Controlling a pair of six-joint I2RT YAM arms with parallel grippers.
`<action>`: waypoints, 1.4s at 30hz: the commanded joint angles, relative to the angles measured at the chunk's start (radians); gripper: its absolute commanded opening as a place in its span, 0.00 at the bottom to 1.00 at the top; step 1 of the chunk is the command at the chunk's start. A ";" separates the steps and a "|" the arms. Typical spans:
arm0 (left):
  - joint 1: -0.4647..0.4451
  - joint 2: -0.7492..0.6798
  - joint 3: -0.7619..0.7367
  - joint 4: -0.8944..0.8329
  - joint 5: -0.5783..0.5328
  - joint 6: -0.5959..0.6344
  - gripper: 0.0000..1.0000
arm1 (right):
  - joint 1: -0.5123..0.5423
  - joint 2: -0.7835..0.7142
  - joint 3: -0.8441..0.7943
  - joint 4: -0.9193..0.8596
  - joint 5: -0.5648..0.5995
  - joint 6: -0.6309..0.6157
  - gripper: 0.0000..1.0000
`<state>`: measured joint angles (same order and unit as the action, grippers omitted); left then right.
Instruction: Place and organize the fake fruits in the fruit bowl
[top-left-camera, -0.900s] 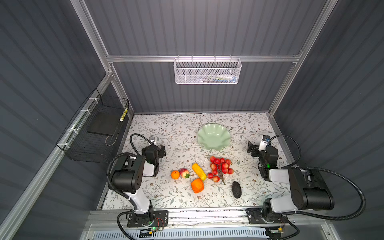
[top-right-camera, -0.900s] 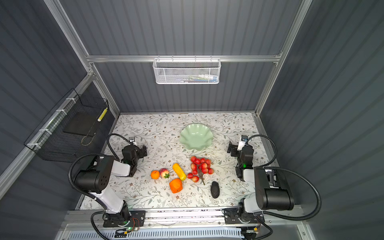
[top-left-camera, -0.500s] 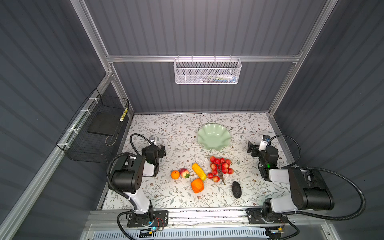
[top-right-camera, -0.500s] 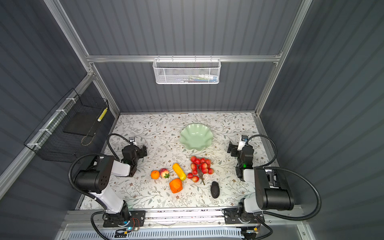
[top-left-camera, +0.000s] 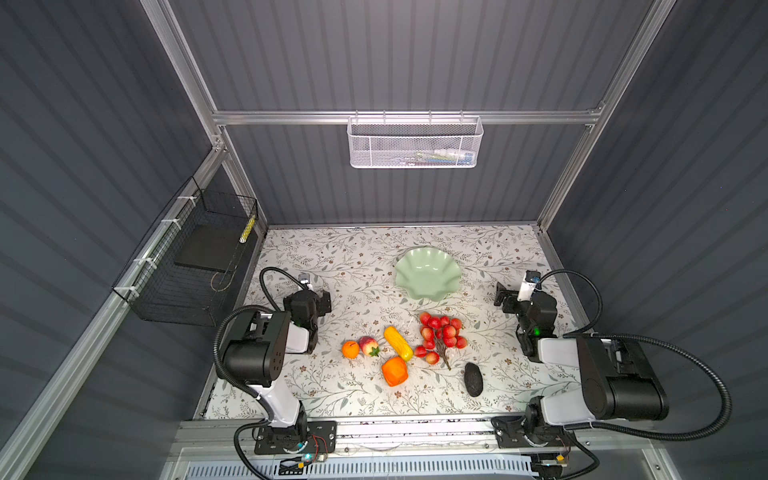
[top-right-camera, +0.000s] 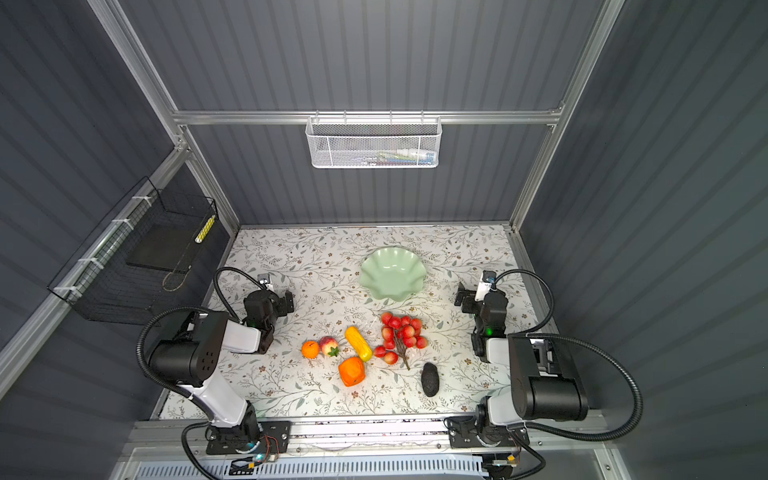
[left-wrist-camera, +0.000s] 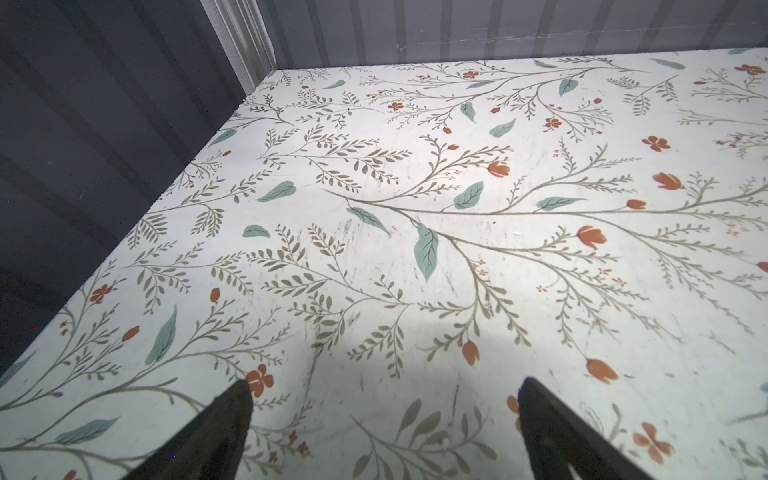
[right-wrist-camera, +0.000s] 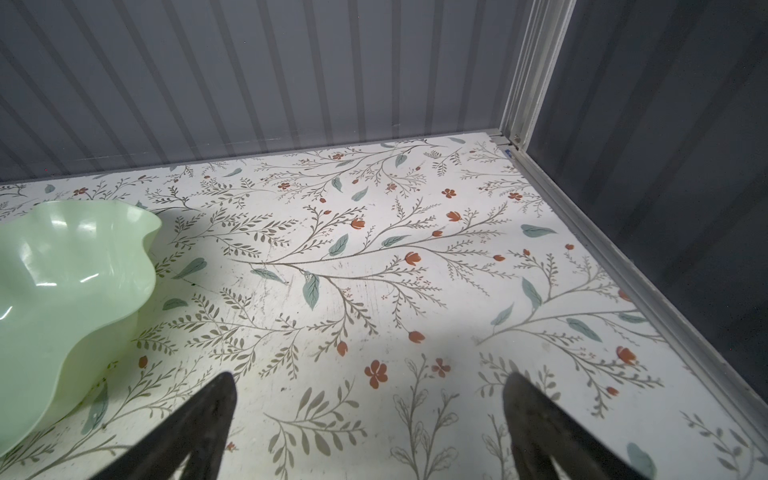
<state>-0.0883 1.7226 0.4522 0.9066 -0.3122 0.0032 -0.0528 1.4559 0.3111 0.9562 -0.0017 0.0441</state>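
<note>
My right gripper will next draw back and lower to close around the dark oval (top-left-camera: 473, 379). It lies below and back from my gripper, clear of the other fruits.
The pale green fruit bowl (top-left-camera: 428, 274) (top-right-camera: 392, 272) stands empty at mid-back of the table in both top views. In front of it lie the fake fruits: a round orange (top-left-camera: 350, 349), a red-yellow fruit with a leaf (top-left-camera: 368, 345), a yellow oblong (top-left-camera: 398, 343), a blocky orange fruit (top-left-camera: 395, 371), a red berry bunch (top-left-camera: 440, 336) and a dark oval (top-left-camera: 473, 379). My left gripper (top-left-camera: 321, 300) (left-wrist-camera: 382, 386) rests open at the left over bare table. My right gripper (top-left-camera: 503, 297) (right-wrist-camera: 370, 380) is open too, just right of the bowl (right-wrist-camera: 75, 282).
A white mesh basket (top-left-camera: 415, 143) hangs on the back wall. A black wire basket (top-left-camera: 195, 266) hangs on the left wall. Dark walls and metal rails (right-wrist-camera: 615, 257) close the floral table on three sides.
</note>
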 joint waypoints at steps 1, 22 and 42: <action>0.001 -0.005 0.014 0.020 0.009 -0.014 1.00 | -0.004 0.001 0.016 0.012 -0.009 -0.004 0.99; -0.002 -0.327 0.139 -0.394 0.017 -0.242 1.00 | -0.008 -0.343 0.235 -0.717 -0.108 0.410 0.99; -0.002 -0.311 0.204 -0.475 0.054 -0.392 1.00 | 0.760 -0.503 0.215 -1.646 0.180 0.901 0.92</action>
<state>-0.0891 1.4010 0.6342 0.4332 -0.2779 -0.3687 0.6411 0.9741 0.5571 -0.5842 0.1585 0.7998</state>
